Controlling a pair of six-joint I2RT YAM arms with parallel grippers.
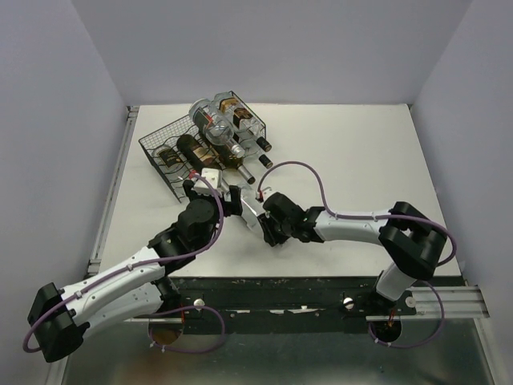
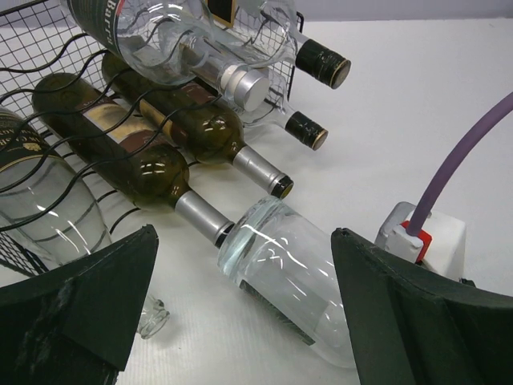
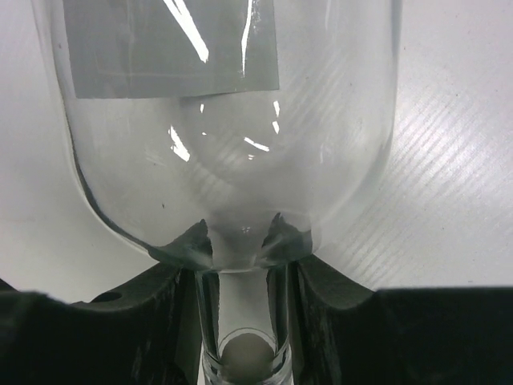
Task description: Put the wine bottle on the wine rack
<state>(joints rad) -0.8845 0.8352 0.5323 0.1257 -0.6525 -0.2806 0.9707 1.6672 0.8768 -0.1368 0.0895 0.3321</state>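
I will next lift my right gripper over an uncovered dark green bottle point(image 1: 191, 149), which lies outward of it and to its left in the top view, then lower and release.
A clear empty wine bottle point(image 1: 247, 207) lies on the white table just in front of the black wire wine rack point(image 1: 164, 143). My right gripper point(image 3: 240, 233) is shut on its neck, and its body point(image 3: 224, 144) fills that view. My left gripper point(image 2: 242, 234) is open wide, with its fingers higher than the bottle's base end point(image 2: 296, 273) and not touching it. In the top view the left gripper point(image 1: 218, 191) sits beside the bottle, at the rack's front edge. The rack point(image 2: 48, 48) shows close behind the bottle.
The rack holds several bottles: two dark green ones point(image 2: 144, 160), a clear one point(image 2: 40, 208) at the left with its mouth point(image 2: 152, 321) near my left finger, and a clear one point(image 2: 184, 40) lying on top. The right wrist's white camera box point(image 2: 429, 241) is close by.
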